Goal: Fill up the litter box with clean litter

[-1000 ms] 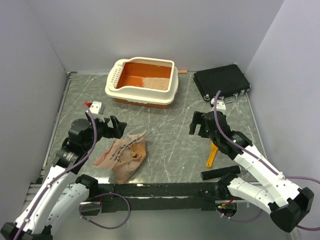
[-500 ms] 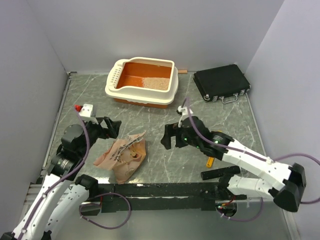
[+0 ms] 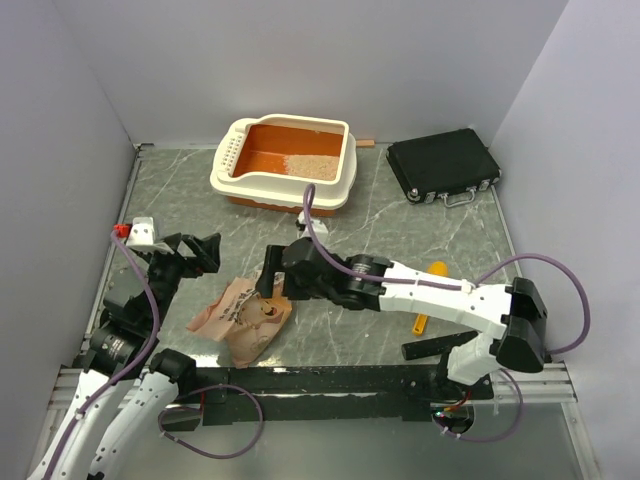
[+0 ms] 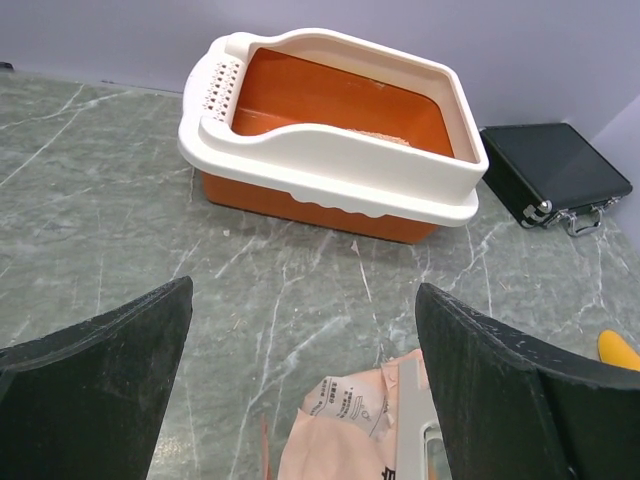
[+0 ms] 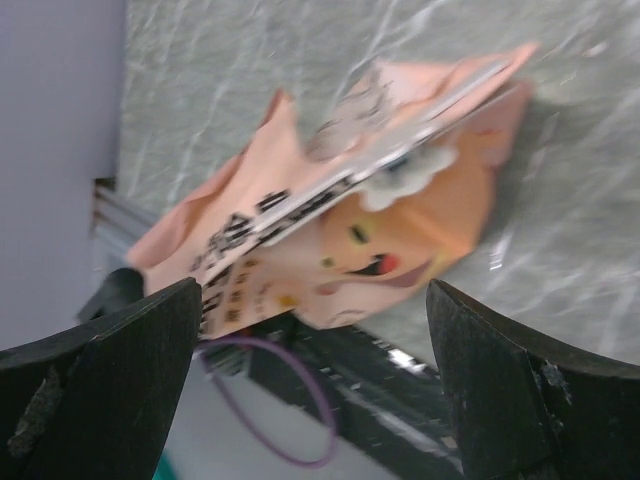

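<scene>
I will next lower my right gripper to its left in the top view, because the bag's edge at the end of the white clip is below my gripper that way.
The litter box (image 3: 232, 178), orange with a cream rim, stands at the back of the table and holds a patch of beige litter (image 3: 312, 166) at its right end; it also shows in the left wrist view (image 4: 330, 160). The crumpled tan litter bag (image 3: 240, 312) lies flat at the front left; it shows in the left wrist view (image 4: 350, 435) and the right wrist view (image 5: 330, 230). My right gripper (image 3: 270, 281) is open and empty, right above the bag's upper right end. My left gripper (image 3: 200, 254) is open and empty, left of and above the bag.
A black flat case (image 3: 443, 163) lies at the back right. A small orange-yellow scoop (image 3: 428, 300) lies on the table under my right forearm. Grey walls close in the left, back and right. A black rail (image 3: 330, 378) runs along the near edge.
My right arm has swung far to the left, from near the scoop to over the bag. My left gripper has drawn back to the left and towards the near edge. Both stay open.
</scene>
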`<state>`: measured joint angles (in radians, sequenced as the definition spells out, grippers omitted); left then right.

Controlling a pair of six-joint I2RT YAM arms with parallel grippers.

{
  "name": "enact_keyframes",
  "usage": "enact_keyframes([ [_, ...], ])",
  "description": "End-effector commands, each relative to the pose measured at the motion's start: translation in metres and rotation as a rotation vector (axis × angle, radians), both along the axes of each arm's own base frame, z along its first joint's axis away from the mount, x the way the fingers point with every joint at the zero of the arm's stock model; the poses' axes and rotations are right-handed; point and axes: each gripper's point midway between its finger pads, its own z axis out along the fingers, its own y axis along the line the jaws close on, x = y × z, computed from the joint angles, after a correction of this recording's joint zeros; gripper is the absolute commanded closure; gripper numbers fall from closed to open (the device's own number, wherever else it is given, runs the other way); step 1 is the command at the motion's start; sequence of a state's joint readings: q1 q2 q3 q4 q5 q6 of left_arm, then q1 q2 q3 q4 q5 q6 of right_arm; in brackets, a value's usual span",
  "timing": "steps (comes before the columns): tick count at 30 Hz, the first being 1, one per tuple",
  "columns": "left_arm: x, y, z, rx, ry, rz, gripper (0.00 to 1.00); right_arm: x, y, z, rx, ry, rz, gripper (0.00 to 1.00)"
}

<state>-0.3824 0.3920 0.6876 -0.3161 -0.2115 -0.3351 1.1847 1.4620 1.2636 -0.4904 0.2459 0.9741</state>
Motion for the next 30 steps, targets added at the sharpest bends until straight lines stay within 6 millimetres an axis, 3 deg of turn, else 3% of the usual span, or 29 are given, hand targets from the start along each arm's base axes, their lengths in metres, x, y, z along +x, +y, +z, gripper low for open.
enact_keyframes([
  [1,-0.001,0.007,0.010,-0.022,-0.033,0.036,0.03,-0.015,0.027,0.008,0.103,0.099,-0.083,0.00],
  [7,-0.005,0.018,0.013,-0.040,-0.042,0.091,0.03,-0.042,0.067,0.014,0.174,0.192,-0.015,0.00],
  [8,-0.005,0.020,0.012,-0.040,-0.039,0.100,0.03,-0.044,0.072,0.007,0.165,0.210,-0.021,0.00],
  [15,-0.010,0.026,0.018,-0.057,-0.068,0.120,0.03,-0.041,0.100,0.009,0.214,0.235,-0.037,0.00],
  [22,-0.015,0.036,0.022,-0.072,-0.087,0.167,0.03,-0.043,0.115,-0.020,0.159,0.292,-0.044,0.01],
  [30,-0.019,0.038,0.024,-0.080,-0.102,0.170,0.03,-0.044,0.116,-0.053,0.104,0.342,-0.032,0.58],
])
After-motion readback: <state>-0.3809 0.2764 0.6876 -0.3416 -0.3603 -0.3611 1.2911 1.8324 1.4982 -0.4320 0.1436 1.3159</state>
